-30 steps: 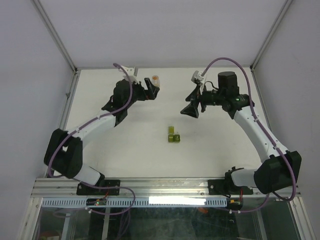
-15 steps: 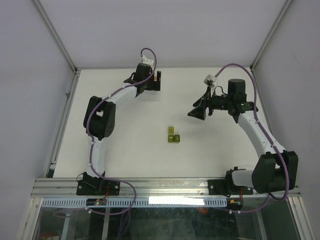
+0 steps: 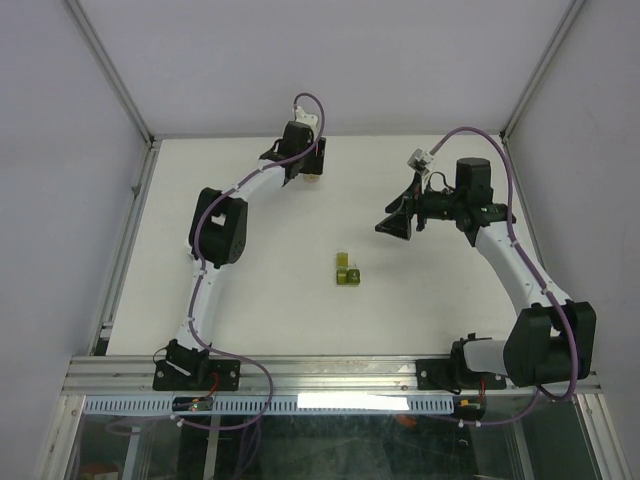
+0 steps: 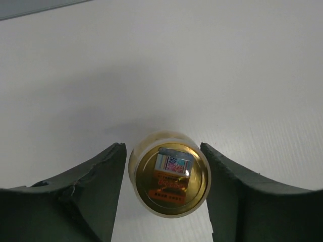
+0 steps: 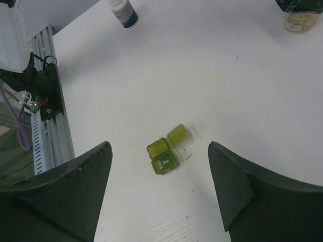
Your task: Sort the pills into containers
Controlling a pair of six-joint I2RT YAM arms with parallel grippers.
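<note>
My right gripper moves to the left in the top view next and closes around the bottle's lower body, because my left gripper leaves that body bare.
A small clear pill bottle with a gold foil top stands at the far middle of the table. My left gripper points straight down over it and is shut on it, one dark finger against each side. From above, the left gripper hides most of the bottle. The pills show only as a pale tan mass inside the bottle. The containers, a tiny olive-green box with flipped-open lids, lie mid-table. My right gripper hovers open, well above and to the right of them, and they appear between its fingertips.
A white-capped vial with a dark blue band stands near the table's left side. The aluminium rail with both arm bases runs along the near edge. Grey walls close in the table on the left, right and back.
My left arm reached out to the far middle, came down over the bottle, and its jaws narrowed onto it. The right arm drew slightly right early on, then held still.
</note>
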